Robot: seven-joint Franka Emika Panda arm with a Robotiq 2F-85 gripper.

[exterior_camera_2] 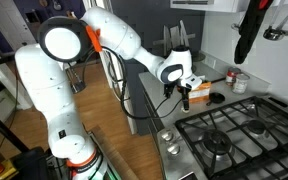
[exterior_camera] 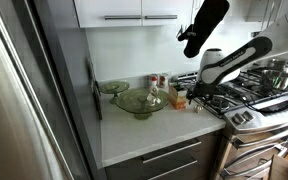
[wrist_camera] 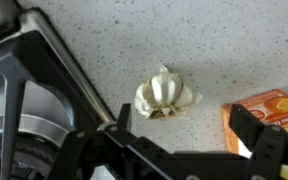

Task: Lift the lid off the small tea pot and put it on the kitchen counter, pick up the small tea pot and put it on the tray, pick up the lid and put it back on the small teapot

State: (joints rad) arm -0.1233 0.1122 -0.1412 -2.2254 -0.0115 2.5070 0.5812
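Next, my gripper will lower its open fingers straight down around the whitish ribbed piece (wrist_camera: 165, 95) on the speckled counter, because the piece already lies just below, between them.
In the wrist view a small whitish-cream ribbed thing (wrist_camera: 165, 95), shaped like a garlic bulb, lies on the speckled kitchen counter (wrist_camera: 114, 40). No separate lid can be made out. My gripper (wrist_camera: 187, 125) is open and hovers just above it, one dark finger on each side, not touching it. An orange-and-white carton (wrist_camera: 269, 110) stands beside the right finger. In both exterior views the gripper (exterior_camera: 194, 98) (exterior_camera_2: 184, 95) is low over the counter beside the stove. The large green glass tray (exterior_camera: 139, 102) sits further along the counter (exterior_camera: 134, 135).
A smaller green dish (exterior_camera: 112, 88) stands behind the tray near the wall. The black gas stove (exterior_camera: 254, 90) (exterior_camera_2: 234, 130) (wrist_camera: 14, 110) borders the gripper's spot, with pots on it. Two small tins stand near the back wall.
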